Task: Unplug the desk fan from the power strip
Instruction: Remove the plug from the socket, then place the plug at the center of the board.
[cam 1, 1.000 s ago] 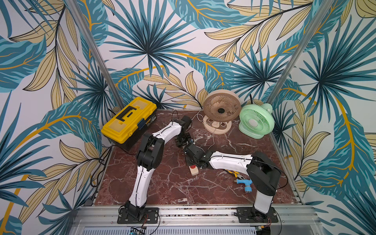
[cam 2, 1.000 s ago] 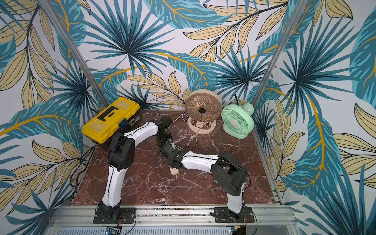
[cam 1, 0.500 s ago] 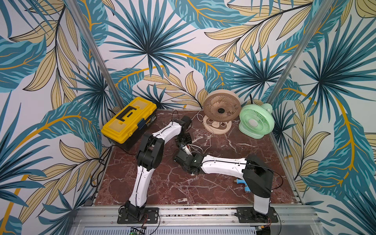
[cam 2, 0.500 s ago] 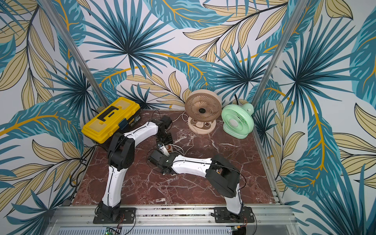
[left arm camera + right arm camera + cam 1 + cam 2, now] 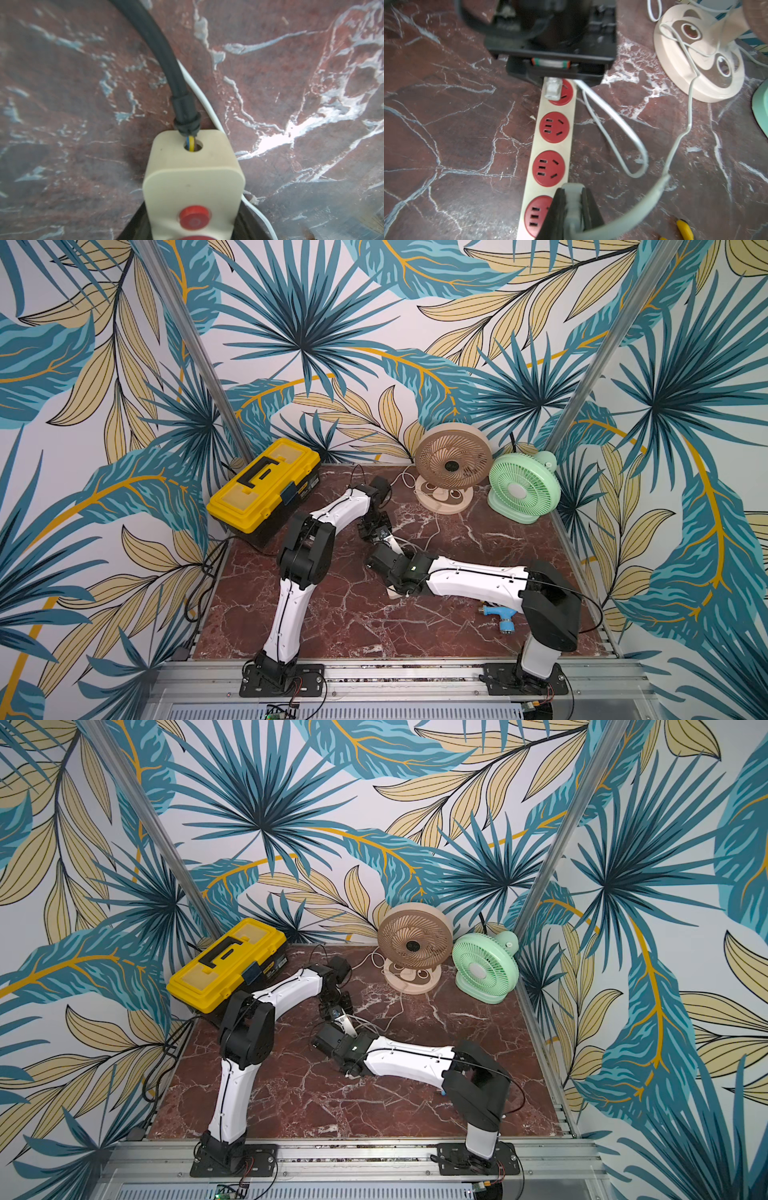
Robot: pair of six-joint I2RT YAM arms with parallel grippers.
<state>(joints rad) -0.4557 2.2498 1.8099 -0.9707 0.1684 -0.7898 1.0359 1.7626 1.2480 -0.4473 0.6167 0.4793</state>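
Observation:
The patch of marble (image 5: 642,80) beside the beige fan's base is bare, so the robot's right gripper will next carry the plug outward off the power strip (image 5: 550,145), then down to that patch, and then let it go.
The power strip (image 5: 550,145) lies on the marble with its red sockets in a row; in both top views only a cream end (image 5: 394,594) shows under my right arm. My left gripper (image 5: 192,228) is shut on the strip's end (image 5: 193,182) by the black cord (image 5: 162,54). My right gripper (image 5: 573,207) is shut on a grey-white plug (image 5: 572,193) over the socket farthest from the left gripper. I cannot tell whether its pins are seated. Its white cable (image 5: 679,141) runs to the beige desk fan (image 5: 453,466). The grippers (image 5: 376,531) (image 5: 384,568) sit close together mid-table.
A green fan (image 5: 523,487) stands right of the beige one. A yellow toolbox (image 5: 264,485) fills the back left corner. A blue fitting (image 5: 500,614) lies by the right arm's elbow. A flat white cable loop (image 5: 612,128) lies beside the strip.
My right gripper swung left and toward the front along the strip, then eased back a little. It now covers the strip's red end socket. The left arm has stayed put.

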